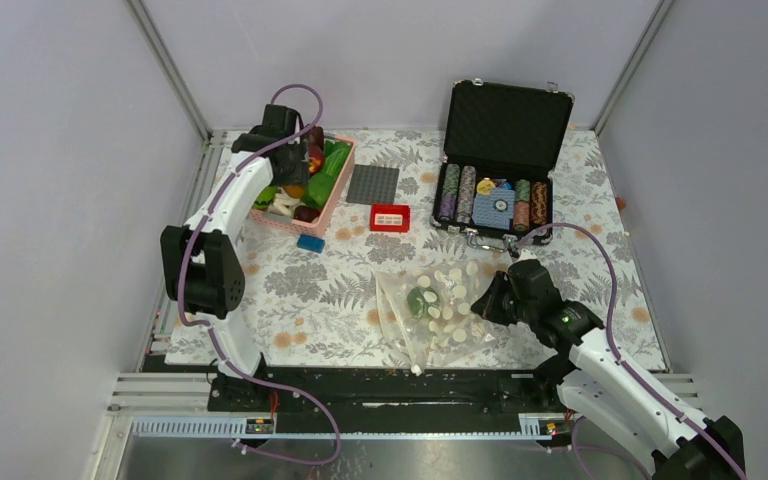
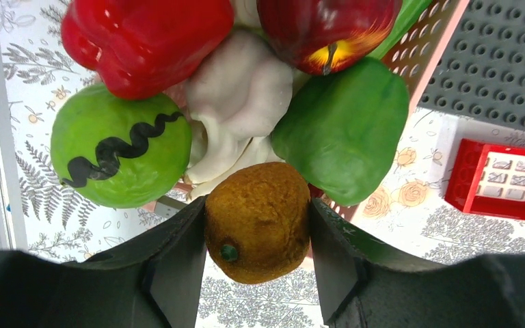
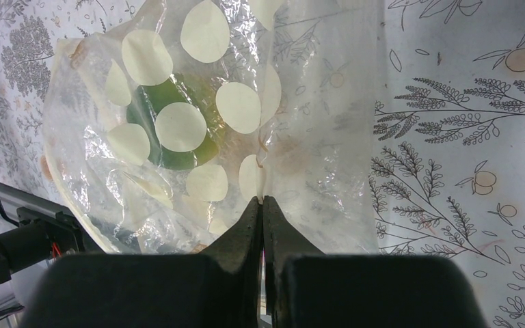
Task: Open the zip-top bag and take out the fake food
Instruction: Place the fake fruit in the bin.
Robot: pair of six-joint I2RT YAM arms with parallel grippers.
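Note:
I will lift my left gripper and move the orange fruit outward next. Then I will lower it into the gap between the red pepper and the red apple.
The zip-top bag, clear with cream dots, lies on the floral cloth in front of the right arm. A green fake food piece is inside it. My right gripper is shut on the bag's right edge. In the right wrist view the fingers pinch the plastic of the bag, with the green piece beyond. My left gripper is over the pink basket, shut on an orange fruit. Below it lie a red pepper, red apple, green pepper and striped melon.
An open poker-chip case stands at the back right. A grey baseplate, a small open red box with white pieces in it and a small blue brick lie beside the basket. White mushroom pieces are in the basket. Walls enclose the table.

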